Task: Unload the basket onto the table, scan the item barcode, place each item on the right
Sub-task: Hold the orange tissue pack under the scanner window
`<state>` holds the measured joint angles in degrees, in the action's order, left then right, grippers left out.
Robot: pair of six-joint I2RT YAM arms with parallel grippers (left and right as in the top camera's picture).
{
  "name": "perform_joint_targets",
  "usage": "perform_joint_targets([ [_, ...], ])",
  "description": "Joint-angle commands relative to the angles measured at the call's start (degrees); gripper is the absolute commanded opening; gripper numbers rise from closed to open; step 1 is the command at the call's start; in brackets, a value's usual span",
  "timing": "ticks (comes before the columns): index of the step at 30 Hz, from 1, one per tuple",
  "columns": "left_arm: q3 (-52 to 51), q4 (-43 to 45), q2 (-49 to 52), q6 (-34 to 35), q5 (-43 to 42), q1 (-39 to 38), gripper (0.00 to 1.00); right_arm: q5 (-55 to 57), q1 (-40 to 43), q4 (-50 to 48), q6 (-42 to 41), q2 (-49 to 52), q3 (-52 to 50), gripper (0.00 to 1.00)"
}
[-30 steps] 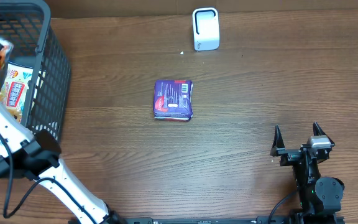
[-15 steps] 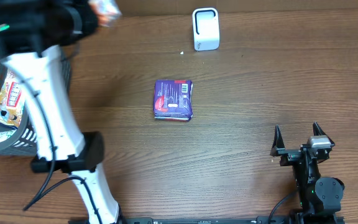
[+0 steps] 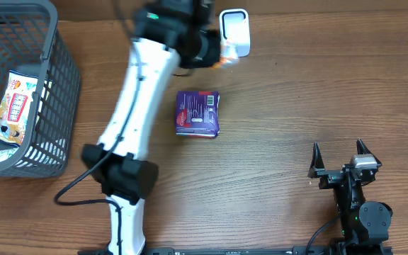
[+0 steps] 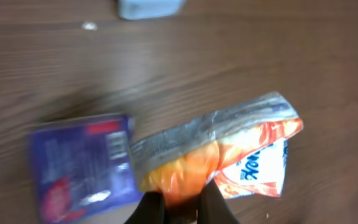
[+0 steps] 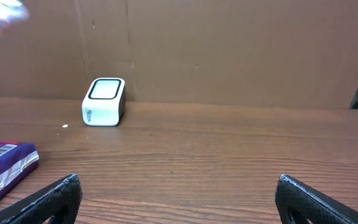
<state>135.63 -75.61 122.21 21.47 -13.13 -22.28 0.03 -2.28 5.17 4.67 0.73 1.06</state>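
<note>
My left gripper will next come back from the scanner (image 3: 234, 32) and down to release the orange tissue pack on the bare tabletop beside the purple packet.
My left gripper (image 4: 182, 208) is shut on an orange and white tissue packet (image 4: 229, 155), pinching its orange end. In the overhead view that packet (image 3: 227, 59) hangs just in front of the white scanner (image 3: 234, 32) at the back of the table, with the left gripper (image 3: 217, 55) beside it. The scanner (image 5: 104, 101) faces upward with a pale, dark-rimmed window. A purple packet (image 3: 197, 113) with a barcode label lies flat mid-table, below and left of the held packet. My right gripper (image 3: 337, 157) stands open at the front right, nothing between its fingers (image 5: 55, 196).
A grey plastic basket (image 3: 55, 92) stands at the far left, with a snack packet (image 3: 16, 106) inside. The left arm stretches diagonally from the front edge to the scanner. A brown cardboard wall backs the table.
The left arm has swung from over the basket rightward across the table to the scanner, carrying the orange packet. The right arm has not moved.
</note>
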Motion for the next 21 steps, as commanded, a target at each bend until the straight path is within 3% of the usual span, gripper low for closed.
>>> perform_joint_targets([
  [1,-6.10,5.75,0.35,1.92,-0.26,-2.25,0.04,0.33,0.04,-0.37,-0.33,-0.57,-0.61,1.00],
  [7,-18.23,17.20,0.35,4.94,-0.20,-6.34,0.04,0.33,0.04,-0.37,-0.33,-0.57,-0.61,1.00],
  [15,-29.70,22.49,0.35,9.70,0.07,-8.39,0.08,0.33,0.04,-0.37,-0.33,-0.57,-0.61,1.00],
  [17,-31.50,23.45,0.35,9.94,-0.07,-8.55,0.13,0.33,0.04,-0.37,-0.33,-0.57,-0.61,1.00],
  [21,-31.69,23.17,0.35,9.84,-0.04,-8.59,0.33,0.33,0.04,-0.37,-0.33,-0.57,-0.61,1.00],
])
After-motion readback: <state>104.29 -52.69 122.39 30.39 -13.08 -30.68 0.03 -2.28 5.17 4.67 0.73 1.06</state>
